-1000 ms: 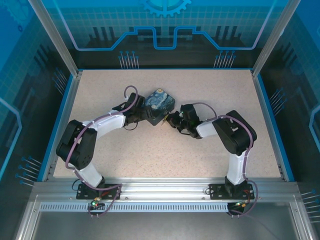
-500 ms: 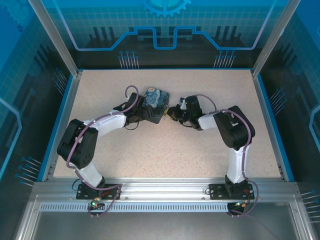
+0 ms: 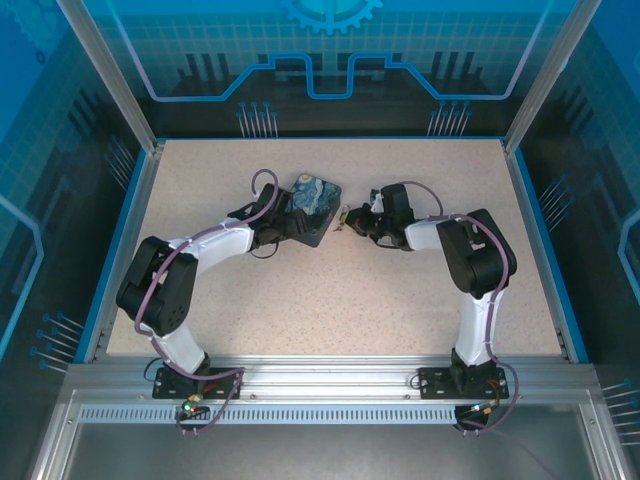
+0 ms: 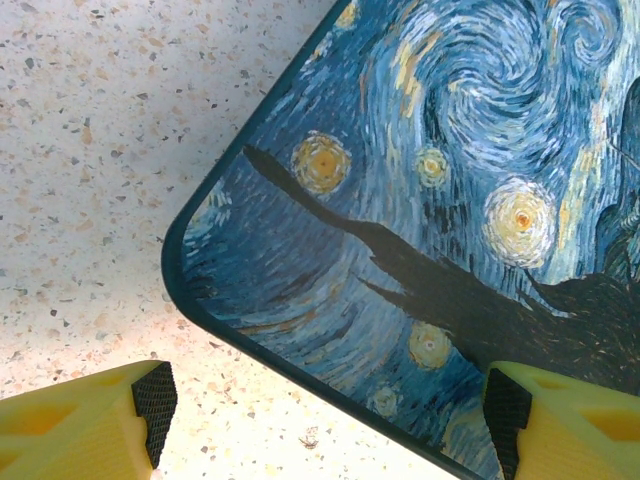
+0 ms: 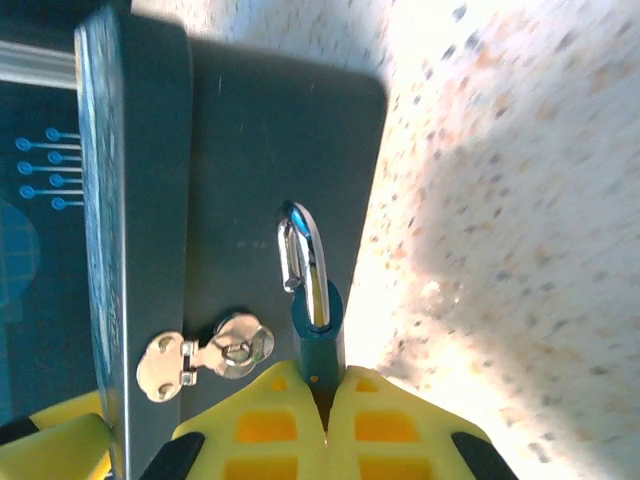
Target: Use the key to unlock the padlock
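Observation:
The padlock's open shackle is clear of the hasp, so the robot's right gripper will next move the padlock away from the box (image 3: 316, 204) and down onto the speckled tabletop to release it.
The blue painted box (image 3: 316, 204) lies mid-table, and its swirled lid (image 4: 430, 200) runs across the left wrist view. My left gripper (image 3: 290, 222) is open, its yellow fingers (image 4: 90, 420) either side of the box's near corner, gripping nothing. My right gripper (image 5: 325, 385) is shut on the teal padlock (image 5: 318, 325), just right of the box (image 3: 345, 216). The silver shackle (image 5: 305, 250) stands swung open, one end free, clear of the hasp (image 5: 205, 355) on the box's dark front (image 5: 250, 160). The key is hidden.
Speckled tabletop (image 3: 330, 300) is ringed by a blue rim and glass walls (image 3: 540, 200). Both arms bend inward from their bases (image 3: 190, 375) at the near edge.
My right gripper has drawn back and to the right with the padlock, away from the box's front. The box has turned slightly. The left gripper stays open by it.

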You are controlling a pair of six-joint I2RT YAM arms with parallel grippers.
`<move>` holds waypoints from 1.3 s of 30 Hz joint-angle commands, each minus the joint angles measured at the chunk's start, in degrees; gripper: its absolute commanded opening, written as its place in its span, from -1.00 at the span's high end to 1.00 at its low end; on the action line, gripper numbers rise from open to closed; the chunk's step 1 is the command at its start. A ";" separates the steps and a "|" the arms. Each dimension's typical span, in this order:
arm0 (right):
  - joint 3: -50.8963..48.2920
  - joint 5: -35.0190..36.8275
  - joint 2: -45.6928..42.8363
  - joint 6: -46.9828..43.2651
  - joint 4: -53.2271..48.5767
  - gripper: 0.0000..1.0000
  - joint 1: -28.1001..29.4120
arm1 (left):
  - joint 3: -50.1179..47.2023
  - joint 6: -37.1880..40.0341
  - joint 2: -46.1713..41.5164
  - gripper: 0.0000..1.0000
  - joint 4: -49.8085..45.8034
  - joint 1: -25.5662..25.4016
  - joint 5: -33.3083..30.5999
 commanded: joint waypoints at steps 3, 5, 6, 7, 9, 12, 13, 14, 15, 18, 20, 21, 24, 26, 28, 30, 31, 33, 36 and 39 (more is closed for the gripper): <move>-1.08 -2.35 0.03 3.46 7.98 1.00 -2.13 | -0.42 1.47 3.25 -0.68 -10.92 0.08 -0.51; -2.62 -2.69 -1.87 2.76 7.33 1.00 -3.14 | 0.46 1.69 2.74 -0.75 -11.40 0.10 -0.56; -3.47 -2.94 -2.80 2.58 7.31 1.00 -3.69 | 0.88 1.80 2.50 -0.79 -11.72 0.10 -0.64; -4.31 -3.42 -3.81 2.40 6.90 1.00 -4.29 | 1.50 1.95 2.09 -0.84 -12.17 0.09 -0.73; -5.94 -4.34 -5.70 1.60 5.11 1.00 -5.76 | 2.65 2.30 1.07 -0.90 -12.99 0.13 -0.72; -9.32 -4.53 -8.81 -0.91 0.83 1.00 -8.18 | 4.34 2.52 -0.87 -0.97 -14.11 0.18 -0.37; -10.70 -4.48 -9.85 -1.66 -0.32 1.00 -9.13 | 4.79 2.69 -1.72 -0.97 -14.49 0.20 -0.19; -11.94 -4.54 -10.58 -2.20 -1.19 1.00 -10.05 | 5.12 2.70 -2.62 -0.98 -14.86 0.16 -0.07; -12.93 -4.64 -11.29 -2.56 -1.96 1.00 -10.96 | 5.32 2.73 -3.49 -0.97 -15.12 0.11 0.02; -16.32 -5.08 -13.27 -3.12 -3.19 1.00 -13.55 | 5.62 2.62 -6.45 -0.98 -16.06 0.17 0.55; -18.07 -5.16 -14.60 -3.82 -4.82 1.00 -15.11 | 5.64 2.40 -8.79 -0.98 -16.82 0.19 0.82; -18.64 -5.45 -15.03 -4.00 -5.29 1.00 -15.79 | 5.55 2.41 -9.79 -0.98 -17.21 0.13 0.91; -20.23 -6.17 -16.46 -4.84 -7.66 1.00 -17.97 | 5.70 2.43 -13.02 -0.98 -18.76 0.20 1.02; -21.17 -6.54 -17.62 -5.55 -9.57 1.00 -19.46 | 5.80 2.55 -15.26 -0.97 -20.14 0.17 0.93; -22.39 -7.03 -19.05 -6.13 -11.54 0.84 -21.21 | 5.72 2.41 -17.33 -0.98 -21.13 0.22 0.71; -23.52 -7.15 -21.36 -7.03 -14.10 0.48 -23.28 | 5.72 2.33 -19.19 -0.98 -22.10 0.22 0.34; -24.12 -7.23 -22.76 -7.63 -15.83 0.31 -24.54 | 5.76 2.36 -20.10 -0.98 -22.64 0.22 0.13; -25.42 -7.02 -26.45 -8.66 -19.48 -0.08 -26.96 | 5.63 2.35 -21.47 -0.98 -23.43 0.17 -0.13; -26.29 -5.21 -33.20 -11.28 -27.83 -0.59 -30.24 | 5.36 2.00 -22.98 -0.98 -24.04 0.26 -0.14; -26.90 -3.37 -40.10 -12.71 -34.69 -0.85 -32.35 | 5.10 1.50 -24.15 -0.98 -24.36 0.26 -0.21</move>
